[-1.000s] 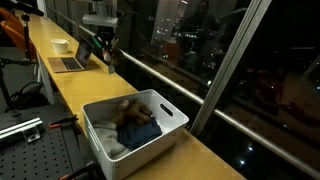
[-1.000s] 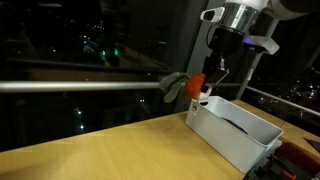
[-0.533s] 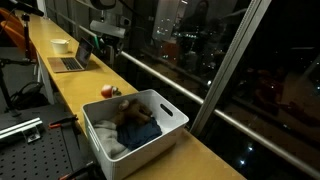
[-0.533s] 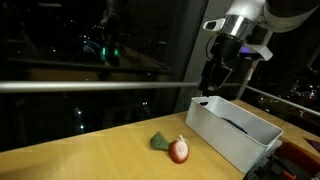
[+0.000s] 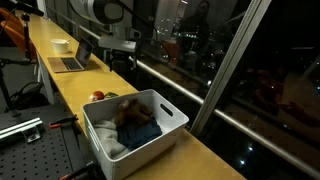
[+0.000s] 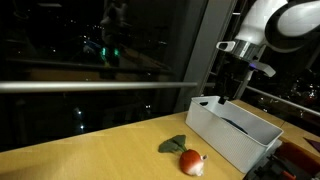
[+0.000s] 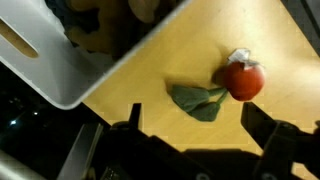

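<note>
The brown cloth-like item (image 5: pixel 126 110) (image 7: pixel 142 9) lies deep between the bin's sides. My gripper should next move from over the radish's leaves across the bin's side and down onto the item.
A red toy radish (image 6: pixel 193 163) with green leaves (image 6: pixel 177 145) lies on the wooden counter (image 6: pixel 90 155), just beside the white bin (image 6: pixel 225 140). It also shows in an exterior view as the radish (image 5: pixel 97 96) at the bin's (image 5: pixel 130 152) far end. My gripper (image 6: pixel 231 92) hangs open above the bin's end, holding nothing. In the wrist view the gripper (image 7: pixel 196 115) stands wide over the leaves (image 7: pixel 197 100), with the radish (image 7: pixel 243 80) well below it and the bin's wall (image 7: pixel 50 70) at the upper left.
The bin holds brown and blue cloth-like items (image 5: pixel 135 122). A laptop (image 5: pixel 72 62) and a white bowl (image 5: pixel 61 45) stand farther along the counter. A metal rail (image 6: pixel 80 86) and dark window glass run along the counter's back edge.
The gripper opened and let go of the radish, which fell to the counter and rolled a little toward the bin. The gripper moved down and toward the bin.
</note>
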`<state>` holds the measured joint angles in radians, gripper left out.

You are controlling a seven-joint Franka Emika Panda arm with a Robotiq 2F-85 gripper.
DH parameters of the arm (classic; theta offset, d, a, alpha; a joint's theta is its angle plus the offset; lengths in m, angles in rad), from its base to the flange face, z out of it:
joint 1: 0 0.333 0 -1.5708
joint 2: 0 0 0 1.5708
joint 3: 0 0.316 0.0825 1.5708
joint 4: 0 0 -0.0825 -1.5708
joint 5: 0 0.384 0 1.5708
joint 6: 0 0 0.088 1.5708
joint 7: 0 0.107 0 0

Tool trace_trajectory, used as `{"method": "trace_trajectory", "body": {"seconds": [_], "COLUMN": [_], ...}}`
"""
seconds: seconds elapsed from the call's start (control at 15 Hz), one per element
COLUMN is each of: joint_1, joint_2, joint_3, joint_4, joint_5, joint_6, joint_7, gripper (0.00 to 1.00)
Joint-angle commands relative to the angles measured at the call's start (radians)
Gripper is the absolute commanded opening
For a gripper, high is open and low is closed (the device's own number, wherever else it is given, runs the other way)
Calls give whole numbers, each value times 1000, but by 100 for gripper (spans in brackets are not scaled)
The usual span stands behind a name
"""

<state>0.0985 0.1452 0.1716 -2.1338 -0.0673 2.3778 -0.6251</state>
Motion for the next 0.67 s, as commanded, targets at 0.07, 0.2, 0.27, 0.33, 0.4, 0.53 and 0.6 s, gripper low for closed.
{"method": "trace_trajectory", "body": {"seconds": [0.07,0.2,0.27,0.33,0.4,0.53,0.6], "joint_1": [-64,-88,-100,-112,-123,-139,-146], "joint_2": [-2,31,49,70,90,130,148], "joint_3": [-70,-87,-93,-95,-92,-83,-79], "joint_4": [-102,-115,-119,-119,-116,-104,-98], "joint_5": [-58,-46,-41,-32,-21,-9,-4], "joint_6": [130,170,186,197,208,221,229], "joint_7": [-36,-53,-62,-74,-83,-94,-98], "gripper": [100,100,100,100,100,100,100]}}
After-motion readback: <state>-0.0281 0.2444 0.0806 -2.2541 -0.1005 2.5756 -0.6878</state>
